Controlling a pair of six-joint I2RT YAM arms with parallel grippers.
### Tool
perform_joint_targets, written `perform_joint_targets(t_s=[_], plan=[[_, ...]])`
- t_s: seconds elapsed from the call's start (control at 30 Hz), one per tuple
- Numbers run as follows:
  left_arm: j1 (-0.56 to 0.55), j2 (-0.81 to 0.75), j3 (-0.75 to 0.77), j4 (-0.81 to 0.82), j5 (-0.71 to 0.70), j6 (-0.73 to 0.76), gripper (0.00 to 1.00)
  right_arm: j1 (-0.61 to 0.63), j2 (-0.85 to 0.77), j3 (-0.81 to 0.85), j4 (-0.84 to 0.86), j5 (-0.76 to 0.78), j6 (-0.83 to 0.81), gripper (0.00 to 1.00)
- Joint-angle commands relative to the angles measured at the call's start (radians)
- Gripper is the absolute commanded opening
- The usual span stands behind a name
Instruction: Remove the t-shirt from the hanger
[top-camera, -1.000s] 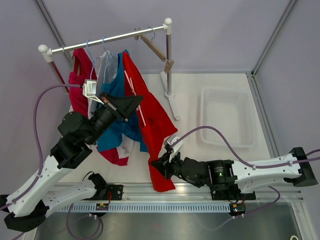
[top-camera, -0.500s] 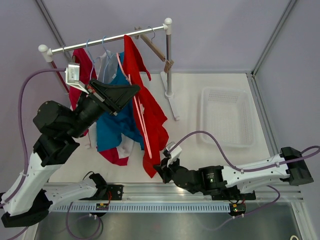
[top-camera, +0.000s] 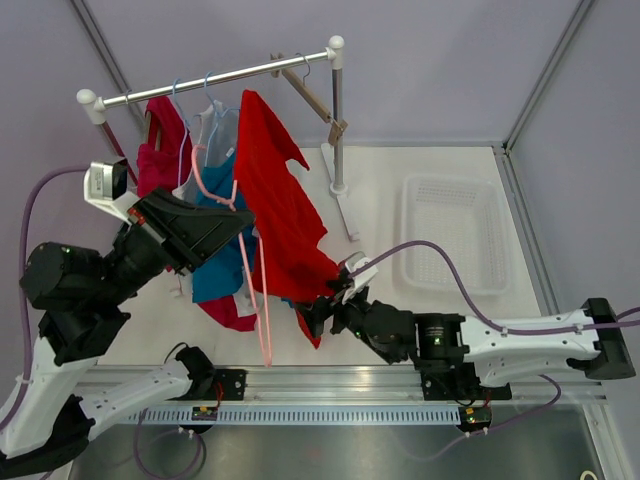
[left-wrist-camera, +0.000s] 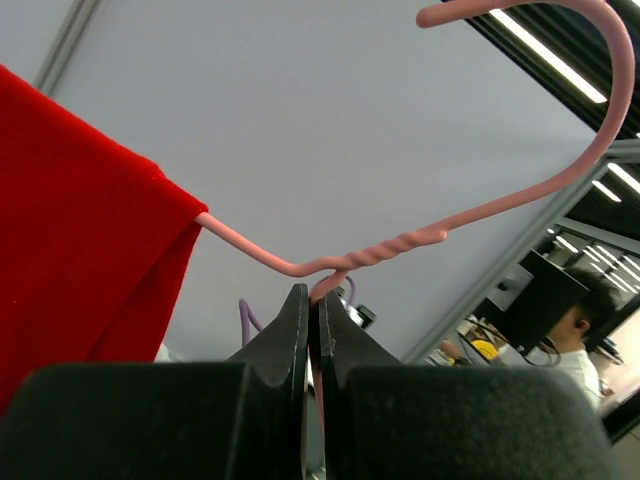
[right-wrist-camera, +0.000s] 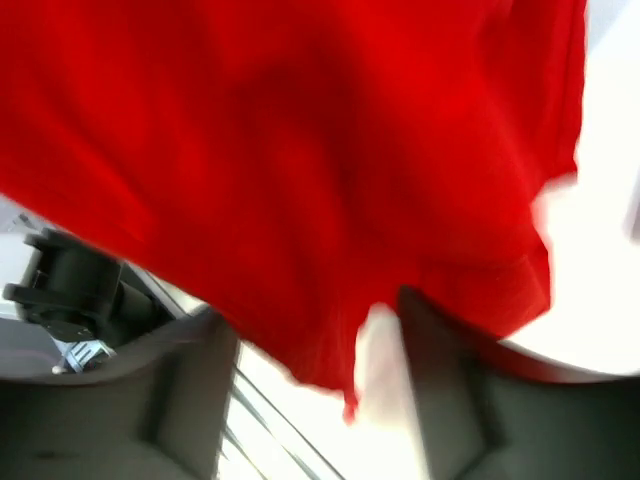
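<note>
My right gripper is to rise next, moving outward along the red cloth (left-wrist-camera: 75, 230) toward the hanger arm where the shirt still hangs.
The red t-shirt (top-camera: 283, 205) hangs off one arm of the pink hanger (top-camera: 251, 290), whose other arm sticks down bare toward the table's near edge. My left gripper (top-camera: 243, 224) is shut on the hanger's twisted neck (left-wrist-camera: 345, 263), just below the hook (left-wrist-camera: 590, 60), and holds it away from the rail. Red cloth (left-wrist-camera: 75, 230) covers the hanger's left arm. My right gripper (top-camera: 316, 316) stands open at the shirt's lower hem. The hem (right-wrist-camera: 330, 250) hangs loose between its spread fingers (right-wrist-camera: 190, 385).
The clothes rack (top-camera: 337, 120) stands at the back with magenta (top-camera: 160, 160), blue (top-camera: 225, 270) and white garments on it, and a wooden hanger (top-camera: 312, 98) near its right post. A white basket (top-camera: 455, 235) sits on the table at the right.
My left gripper has pulled the pink hanger left and toward the near edge. My right gripper has opened and let go of the red hem.
</note>
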Motion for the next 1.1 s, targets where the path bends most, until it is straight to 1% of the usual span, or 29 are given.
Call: perform_joint_targets(t_s=[0.0,0.03,0.07,0.17,0.2,0.3,0.33,0.43,0.57,0.63,0.67,0.7,0.73,0.77,0.8,0.83,0.87,0.9,0.93,1.0,1.07], plan=[[0.0,-0.058,-0.047,0.134,0.101,-0.051,0.0,-0.004,-0.098,0.052,0.049,-0.018,-0.115,0.93],[0.002,-0.059,-0.055,0.134,0.119,-0.058,0.0,-0.004,-0.101,0.061,0.039,-0.028,-0.133,0.98],[0.002,-0.059,-0.061,0.134,0.136,-0.064,0.0,-0.002,-0.102,0.087,0.026,-0.023,-0.153,1.0],[0.002,-0.055,-0.073,0.132,0.196,-0.053,0.0,-0.008,-0.098,0.141,0.027,-0.057,-0.239,0.99],[0.002,-0.056,-0.082,0.123,0.211,-0.041,0.0,-0.042,-0.09,0.158,0.022,-0.101,-0.263,0.99],[0.002,-0.053,-0.091,0.123,0.266,-0.044,0.0,-0.135,-0.069,0.198,0.034,-0.205,-0.256,1.0],[0.002,-0.055,-0.091,0.121,0.279,-0.047,0.0,-0.198,-0.064,0.201,0.054,-0.31,-0.252,1.0],[0.002,-0.069,-0.096,0.121,0.31,-0.056,0.0,-0.247,-0.029,0.238,0.076,-0.435,-0.264,0.99],[0.002,-0.075,-0.117,0.123,0.369,-0.093,0.0,-0.263,0.064,0.334,0.082,-0.422,-0.31,0.99],[0.002,-0.081,-0.13,0.115,0.383,-0.096,0.0,-0.267,0.075,0.339,0.14,-0.37,-0.313,0.95],[0.002,-0.09,-0.13,0.065,0.385,-0.087,0.0,-0.269,0.077,0.337,0.156,-0.352,-0.314,0.89],[0.0,-0.095,-0.128,0.033,0.385,-0.061,0.0,-0.269,0.074,0.334,0.169,-0.312,-0.323,0.59],[0.002,-0.102,-0.128,0.003,0.385,-0.047,0.0,-0.271,0.069,0.334,0.186,-0.287,-0.325,0.4],[0.002,-0.121,-0.128,-0.056,0.385,-0.029,0.0,-0.271,0.053,0.324,0.196,-0.264,-0.33,0.23],[0.002,-0.13,-0.131,-0.086,0.385,0.002,0.0,-0.271,0.04,0.315,0.206,-0.24,-0.333,0.03],[0.002,-0.145,-0.14,-0.112,0.382,0.019,0.0,-0.269,0.027,0.307,0.217,-0.185,-0.334,0.0],[0.002,-0.156,-0.147,-0.161,0.376,0.036,0.0,-0.269,-0.004,0.292,0.219,-0.154,-0.337,0.0],[0.002,-0.186,-0.169,-0.184,0.37,0.066,0.0,-0.271,-0.021,0.285,0.223,-0.09,-0.34,0.0],[0.002,-0.202,-0.183,-0.202,0.36,0.082,0.0,-0.271,-0.036,0.281,0.222,-0.059,-0.342,0.0],[0.002,-0.249,-0.24,-0.251,0.334,0.116,0.0,-0.271,-0.098,0.281,0.228,0.025,-0.403,0.0],[0.0,-0.279,-0.28,-0.282,0.333,0.131,0.0,-0.271,-0.122,0.307,0.213,0.056,-0.438,0.0]])
